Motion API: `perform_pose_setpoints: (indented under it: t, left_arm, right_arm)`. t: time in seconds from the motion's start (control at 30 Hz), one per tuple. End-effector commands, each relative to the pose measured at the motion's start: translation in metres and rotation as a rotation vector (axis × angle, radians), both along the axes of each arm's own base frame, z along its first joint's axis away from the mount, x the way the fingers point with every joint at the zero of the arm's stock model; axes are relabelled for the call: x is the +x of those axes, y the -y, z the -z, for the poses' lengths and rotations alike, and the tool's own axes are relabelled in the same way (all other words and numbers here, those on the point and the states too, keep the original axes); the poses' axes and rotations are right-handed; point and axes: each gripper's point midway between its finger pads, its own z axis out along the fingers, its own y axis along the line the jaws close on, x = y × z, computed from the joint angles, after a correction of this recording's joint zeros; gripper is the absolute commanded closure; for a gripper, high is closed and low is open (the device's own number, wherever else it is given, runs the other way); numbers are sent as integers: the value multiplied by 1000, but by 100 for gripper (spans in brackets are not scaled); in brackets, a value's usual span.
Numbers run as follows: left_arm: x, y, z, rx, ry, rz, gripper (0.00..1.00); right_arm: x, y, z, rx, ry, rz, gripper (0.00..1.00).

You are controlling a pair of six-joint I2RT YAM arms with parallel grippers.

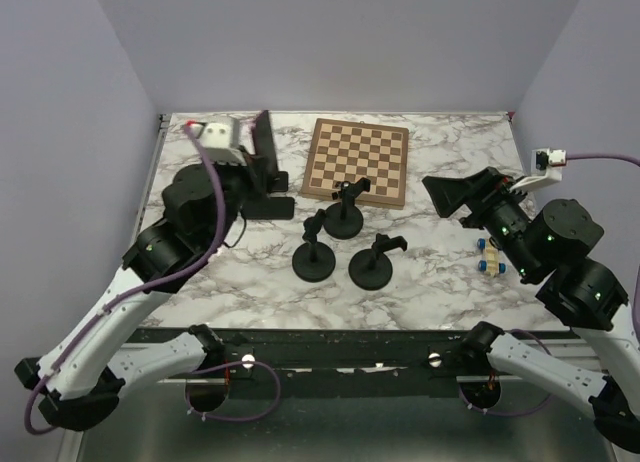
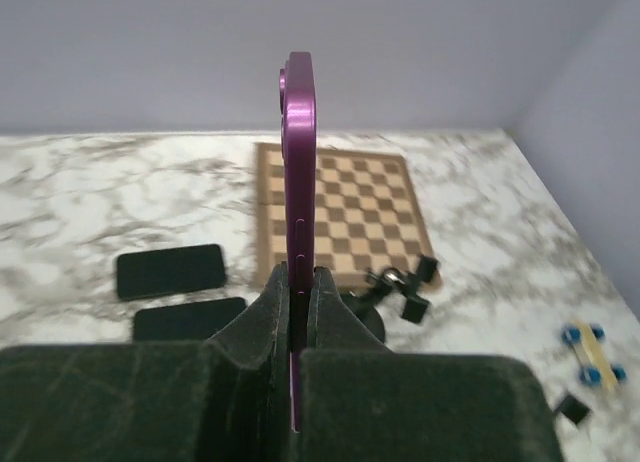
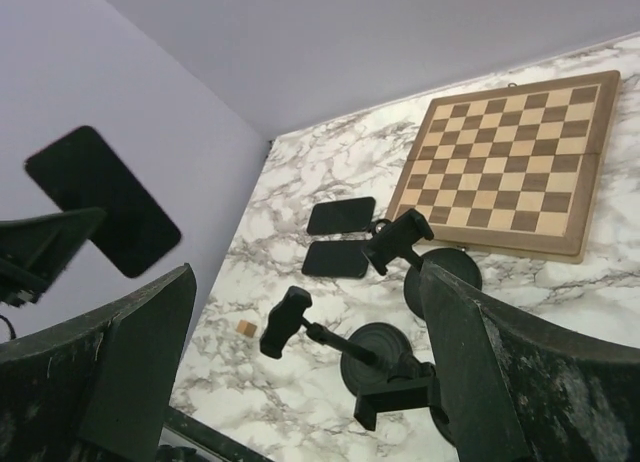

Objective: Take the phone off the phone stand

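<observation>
The free tabletop [image 1: 269, 232] beside the nearer black phone lies below my left gripper, so it will next lower, turn down to that spot and release the purple phone.
My left gripper [image 1: 252, 162] is shut on a purple phone [image 1: 262, 137] and holds it upright above the table's back left. In the left wrist view the phone [image 2: 298, 162] stands edge-on between my fingers [image 2: 335, 312], with the gripper [image 2: 297, 297] clamped on its lower part. Three black phone stands [image 1: 344, 208] [image 1: 314, 254] [image 1: 373, 262] stand mid-table, their clamps empty. My right gripper [image 1: 447, 195] is open and empty, right of the stands. In the right wrist view the gripper [image 3: 310, 367] looks over the stands [image 3: 380, 352] and sees the held phone [image 3: 103, 200].
Two black phones [image 1: 268, 182] [image 1: 268, 208] lie flat below my left gripper; they also show in the left wrist view [image 2: 170, 270] [image 2: 190, 317]. A chessboard [image 1: 358, 160] lies behind the stands. A small blue-wheeled toy [image 1: 490, 257] sits at the right. A small wooden cube [image 3: 245, 328] lies near the front.
</observation>
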Motion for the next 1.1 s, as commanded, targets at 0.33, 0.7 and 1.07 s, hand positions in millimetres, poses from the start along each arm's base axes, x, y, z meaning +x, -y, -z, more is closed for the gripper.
perform_pose_setpoints:
  t: [0.33,0.7,1.07]
  left_arm:
    - [16,-140,113,-631,-245,-613,100]
    - [31,-129,245,-865,-613,-731,100]
    - [50,-109,308,-1016,-744,-730,100]
  right_arm:
    - [9,-3,31,-61,-66,24,0]
    - [4,3,36,-62,-79,34,0]
    - [3,0,41,-63,-89,20,0]
